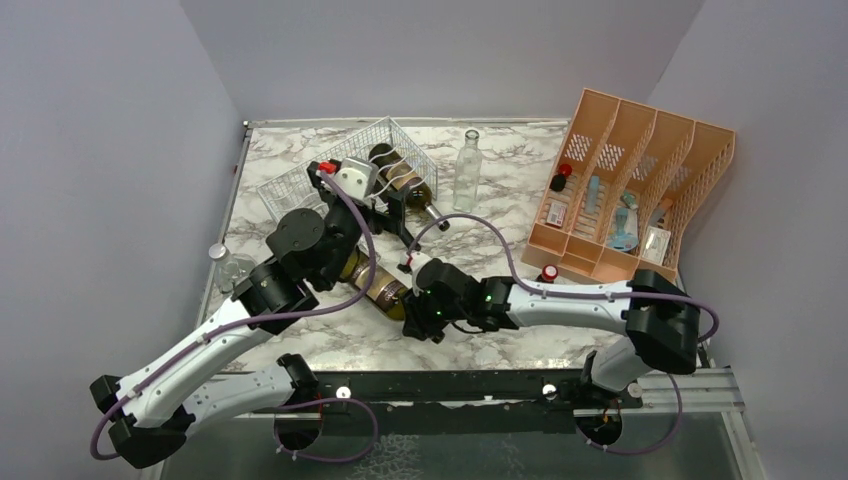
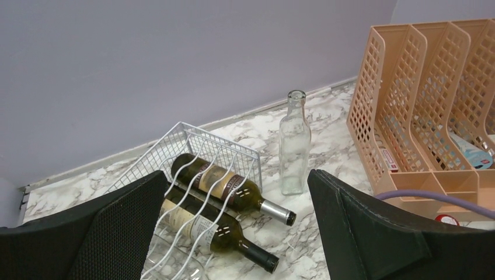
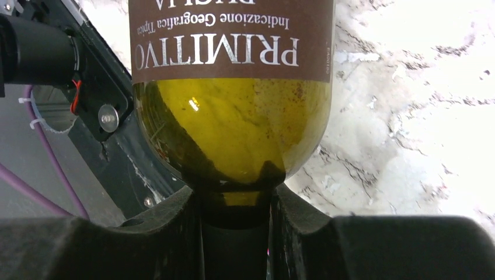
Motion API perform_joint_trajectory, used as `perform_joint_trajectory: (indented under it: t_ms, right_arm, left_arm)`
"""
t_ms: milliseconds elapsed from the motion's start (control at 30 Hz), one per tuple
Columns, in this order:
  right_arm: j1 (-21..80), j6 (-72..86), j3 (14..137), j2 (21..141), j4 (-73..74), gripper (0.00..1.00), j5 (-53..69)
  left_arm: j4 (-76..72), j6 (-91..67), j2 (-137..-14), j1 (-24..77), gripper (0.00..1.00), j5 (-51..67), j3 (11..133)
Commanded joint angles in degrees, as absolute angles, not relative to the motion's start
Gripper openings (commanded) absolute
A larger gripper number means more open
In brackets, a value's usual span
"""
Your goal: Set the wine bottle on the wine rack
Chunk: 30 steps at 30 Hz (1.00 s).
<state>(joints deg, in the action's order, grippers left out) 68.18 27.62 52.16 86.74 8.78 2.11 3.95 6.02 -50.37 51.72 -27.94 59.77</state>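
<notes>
My right gripper has the bottle and next needs to carry it outward into the rack's empty end and let go of it there. That end is to the left of the gripper in the top view.
The wine bottle (image 1: 372,284) is held in the air above the marble table, dark green with a brown label; the right wrist view shows its shoulder and label (image 3: 233,116) close up. My right gripper (image 1: 418,305) is shut on its neck, with the fingers (image 3: 169,221) pressed to both sides. The wine rack (image 1: 345,165) stands at the back left and holds two dark bottles (image 2: 225,186) lying down. My left gripper (image 1: 398,222) is open and empty just in front of the rack (image 2: 192,140), with its fingers (image 2: 99,233) wide apart.
A clear empty glass bottle (image 1: 467,170) stands upright right of the rack, also in the left wrist view (image 2: 293,146). An orange slotted file organizer (image 1: 630,190) fills the back right. A clear jar (image 1: 228,265) stands upright at the left edge. A small red-capped item (image 1: 548,272) sits by the organizer.
</notes>
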Motion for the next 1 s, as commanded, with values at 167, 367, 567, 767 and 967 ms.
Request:
perform_joint_trajectory:
  t_ms: [167,367,567,767,967]
  right_arm:
    - [68.16,28.53,59.76,93.29,1.11,0.01,3.43]
    - [68.12,29.53,62.77,96.74,0.05,0.01,3.34]
    - [68.12,32.96,66.8,101.45,-0.62,0.01,1.6]
    - [68.14,34.92,70.47,104.62,-2.19,0.01,0.26]
    - [68.12,37.91,76.29,109.58,-1.31,0.01,-2.62]
  left_arm:
    - [1.52,5.59,-47.55,51.68,0.99,-29.07,58.25]
    - [1.71,5.3,-46.82,51.69,0.99,-28.61,57.96]
    - [1.4,4.71,-45.98,51.71,0.99,-27.34,58.04]
    - [1.39,4.6,-45.44,51.68,0.99,-26.16,57.98]
    - [1.97,4.39,-45.21,51.7,0.99,-25.75,58.4]
